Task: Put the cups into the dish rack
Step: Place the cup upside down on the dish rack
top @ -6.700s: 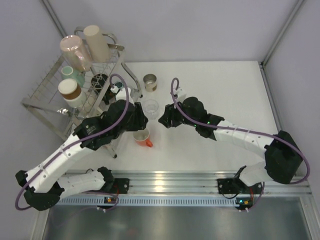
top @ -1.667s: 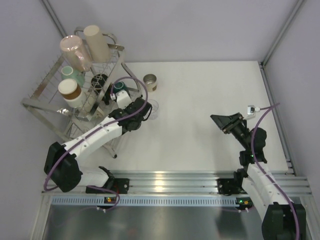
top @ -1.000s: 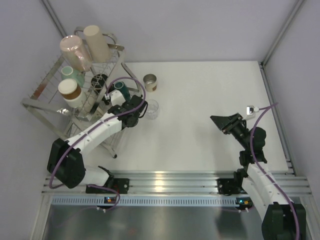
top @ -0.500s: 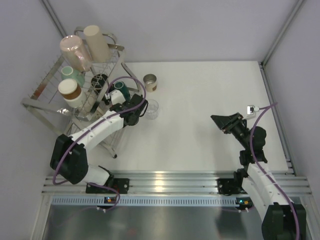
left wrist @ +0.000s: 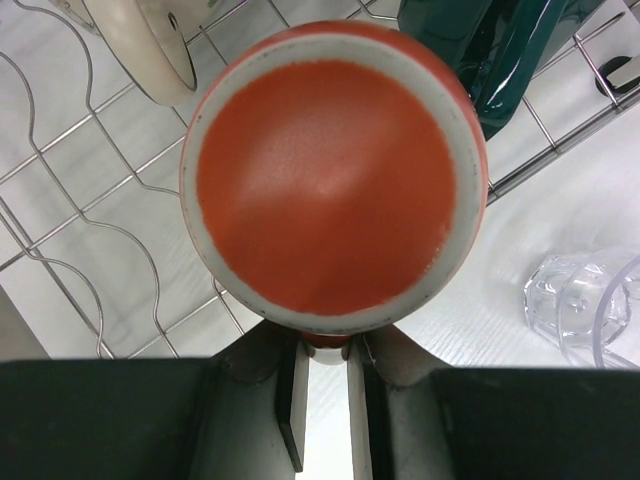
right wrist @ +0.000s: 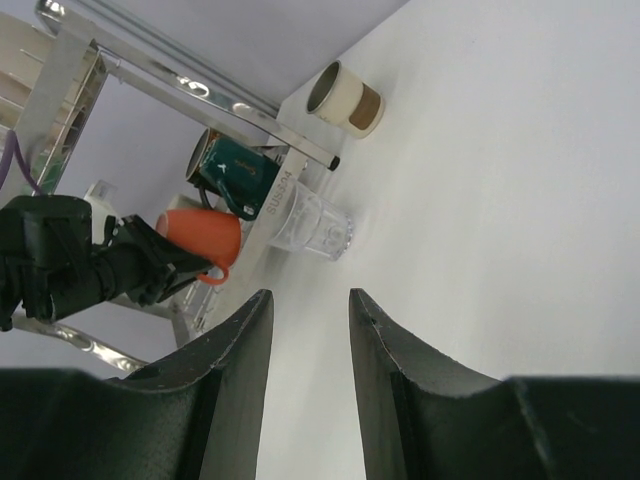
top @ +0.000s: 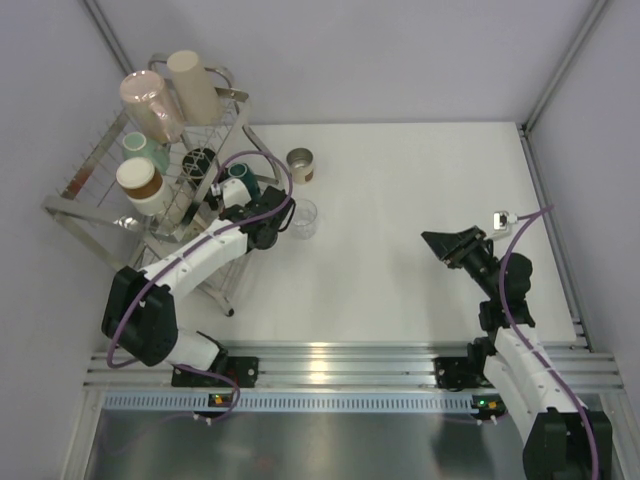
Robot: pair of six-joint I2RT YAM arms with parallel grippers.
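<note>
The orange mug should go down onto the empty rack wires point(left wrist: 178, 200) beside the teal mug next, after my left gripper moves away from the clear glass.
My left gripper point(left wrist: 325, 345) is shut on the handle of an orange mug point(left wrist: 335, 175), whose base faces the wrist camera over the wires of the dish rack point(left wrist: 60, 220). In the top view the left gripper point(top: 262, 224) is at the rack's point(top: 100, 190) right edge, beside a dark teal mug point(top: 240, 181). The right wrist view shows the orange mug point(right wrist: 200, 235) on its side in the left fingers. A clear glass point(top: 302, 217) and a brown-banded cup point(top: 300, 163) stand on the table. My right gripper point(top: 440, 243) is open and empty, far to the right.
The rack holds a pink cup point(top: 150, 100), a beige cup point(top: 192, 85), a teal cup point(top: 150, 150) and a brown-banded white cup point(top: 140, 185). The clear glass point(left wrist: 585, 300) stands just right of the held mug. Grey walls close in on the left, the right and the back.
My left gripper has shifted slightly left toward the rack with the orange mug in it. The right arm has moved out to the right.
</note>
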